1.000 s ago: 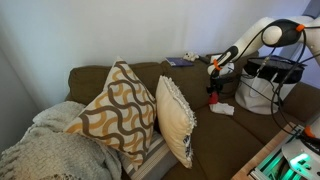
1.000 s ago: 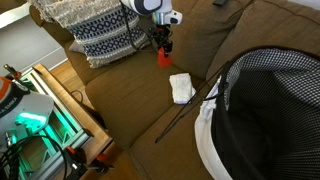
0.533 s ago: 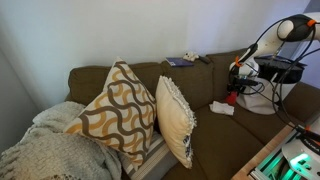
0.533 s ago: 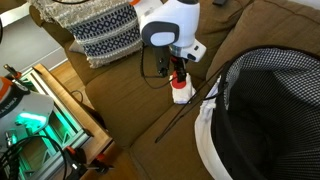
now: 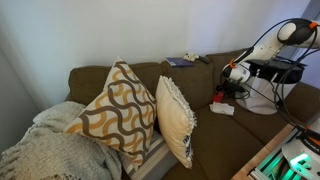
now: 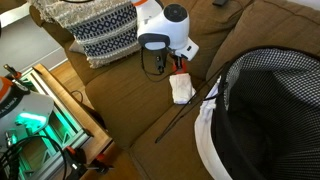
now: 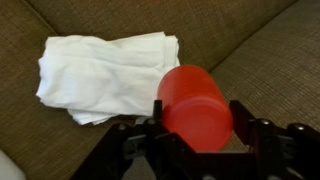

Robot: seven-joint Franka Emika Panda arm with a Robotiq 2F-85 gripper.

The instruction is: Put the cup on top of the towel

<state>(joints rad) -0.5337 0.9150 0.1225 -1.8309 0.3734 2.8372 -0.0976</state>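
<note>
My gripper shifts to the left in the wrist view next, over the towel's middle (image 7: 110, 76). It releases the cup there, since the red cup (image 7: 192, 102) hangs over the towel's edge.
In the wrist view my gripper (image 7: 196, 118) is shut on the small red cup (image 7: 192, 102), with a finger on each side of it. The cup hangs over the near right edge of the white folded towel (image 7: 100, 72), which lies flat and rumpled on the brown sofa seat. In both exterior views the gripper (image 6: 178, 66) is low over the towel (image 6: 182, 90), and the cup shows as a bit of red (image 5: 221, 93) just above the towel (image 5: 222, 107). Whether the cup touches the towel cannot be told.
Patterned pillows (image 5: 125, 110) and a grey knitted blanket (image 5: 45, 150) fill the far end of the sofa. A white bag with a black rim (image 6: 260, 110) sits close beside the towel. A black cable (image 6: 185, 112) runs across the seat. A side table with gear (image 5: 275, 70) stands behind the arm.
The arm carried the red cup a short way sideways and lowered it a little over the towel's edge. The grip on the cup stays shut.
</note>
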